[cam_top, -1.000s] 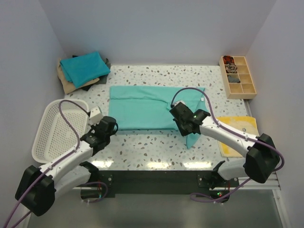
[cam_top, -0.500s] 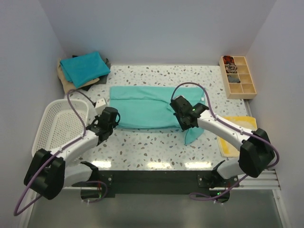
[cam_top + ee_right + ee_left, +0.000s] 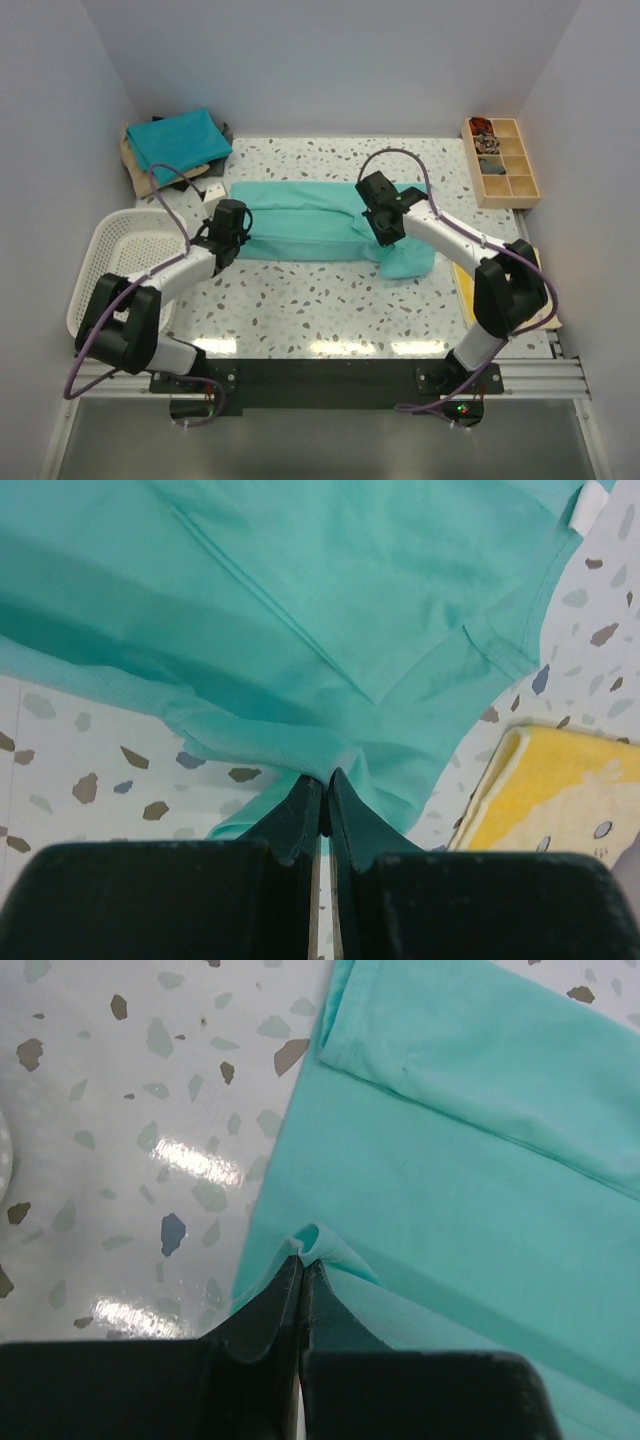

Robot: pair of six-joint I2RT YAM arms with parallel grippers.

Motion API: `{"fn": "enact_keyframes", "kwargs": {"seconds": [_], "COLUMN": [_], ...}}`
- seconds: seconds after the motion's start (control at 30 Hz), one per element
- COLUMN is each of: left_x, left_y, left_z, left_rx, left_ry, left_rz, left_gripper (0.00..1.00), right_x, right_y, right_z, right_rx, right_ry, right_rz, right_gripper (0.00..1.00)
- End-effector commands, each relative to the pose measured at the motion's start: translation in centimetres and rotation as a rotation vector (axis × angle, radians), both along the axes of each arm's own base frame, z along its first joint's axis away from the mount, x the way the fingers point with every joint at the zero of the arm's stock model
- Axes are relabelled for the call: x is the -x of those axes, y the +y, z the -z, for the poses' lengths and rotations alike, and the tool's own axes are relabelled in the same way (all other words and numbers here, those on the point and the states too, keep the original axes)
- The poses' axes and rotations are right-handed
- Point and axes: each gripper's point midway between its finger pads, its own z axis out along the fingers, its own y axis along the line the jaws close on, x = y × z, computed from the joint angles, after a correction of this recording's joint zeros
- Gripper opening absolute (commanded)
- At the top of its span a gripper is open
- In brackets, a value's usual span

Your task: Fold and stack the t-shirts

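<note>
I should move my right gripper outward and down onto the shirt's flat cloth point(image 3: 364, 226) and release the lifted edge there, since that spot is below and outward of the gripper.
A light sea-green t-shirt point(image 3: 300, 215) lies spread as a long band across the middle of the table. My left gripper point(image 3: 232, 240) is shut on the shirt's near left edge; in the left wrist view the cloth point(image 3: 480, 1140) bunches into a small fold at the gripper point(image 3: 303, 1260). My right gripper point(image 3: 388, 235) is shut on the near right part, and cloth point(image 3: 330, 580) hangs off the gripper point(image 3: 325, 777). A loose lump of the shirt point(image 3: 408, 262) droops to the right. Folded t-shirts point(image 3: 178, 140) are stacked at the back left, teal-blue on top of tan and dark ones.
A white mesh basket point(image 3: 105, 275) stands at the left edge. A wooden compartment box point(image 3: 503, 160) sits at the back right. A flat yellow sheet point(image 3: 560, 800) lies at the right, largely hidden under my right arm in the top view.
Both grippers have moved toward the back of the table, carrying the shirt's near edge with them. The visible band of cloth is narrower and the right lump has been drawn up.
</note>
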Motion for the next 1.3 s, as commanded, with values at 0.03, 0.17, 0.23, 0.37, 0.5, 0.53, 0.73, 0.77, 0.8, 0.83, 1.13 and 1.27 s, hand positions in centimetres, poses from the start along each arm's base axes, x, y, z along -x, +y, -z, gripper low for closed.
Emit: {"fn": "enact_keyframes", "kwargs": {"seconds": [0.03, 0.17, 0.23, 0.37, 0.5, 0.53, 0.73, 0.77, 0.8, 0.83, 1.13, 1.27], "left_x": [-4.4, -5.7, -5.9, -5.6, -4.1, -4.0, -3.5, -3.3, -3.2, -3.1, -4.1, -4.5], "left_y": [-0.5, -1.1, -1.3, -1.2, 0.1, 0.4, 1.1, 1.3, 1.5, 1.6, 1.2, 0.5], "left_z": [-1.5, -0.3, 0.5, 1.2, 2.1, 1.9, 2.2, 2.3, 2.5, 2.5, -0.3, -2.8], "left_rx": [0.022, 0.025, 0.024, 0.016, -0.032, -0.044, -0.071, -0.079, -0.087, -0.091, -0.077, -0.045], "left_ry": [-0.065, -0.032, -0.005, 0.022, 0.078, 0.075, 0.096, 0.103, 0.107, 0.108, 0.030, -0.038], "left_rz": [0.006, 0.019, 0.021, 0.015, -0.022, -0.031, -0.057, -0.062, -0.070, -0.075, -0.045, -0.010], "left_gripper": [0.00, 0.00, 0.00, 0.00, 0.00, 0.00, 0.00, 0.00, 0.00, 0.00, 1.00, 1.00], "right_x": [-3.5, -5.1, -6.0, -7.5, -9.0, -9.4, -11.3, -11.7, -12.0, -12.2, -11.8, -7.8], "right_y": [1.0, 1.7, 1.8, 1.8, 0.5, 0.2, -0.8, -0.7, -0.8, -1.0, -3.7, -3.6], "right_z": [-0.6, 0.0, -0.1, 0.8, 1.1, 1.2, 2.1, 2.0, 2.1, 2.3, -5.1, -7.0], "right_rx": [-0.003, 0.002, -0.002, 0.010, 0.046, 0.055, 0.060, 0.056, 0.053, 0.057, -0.017, -0.118], "right_ry": [-0.017, -0.002, -0.007, 0.000, -0.025, -0.027, -0.035, -0.040, -0.045, -0.050, -0.265, -0.245], "right_rz": [-0.028, -0.044, -0.039, -0.028, 0.019, 0.028, 0.068, 0.072, 0.077, 0.083, 0.199, 0.187], "right_gripper": [0.00, 0.00, 0.00, 0.00, 0.00, 0.00, 0.00, 0.04, 0.13, 0.41, 0.69, 0.69]}}
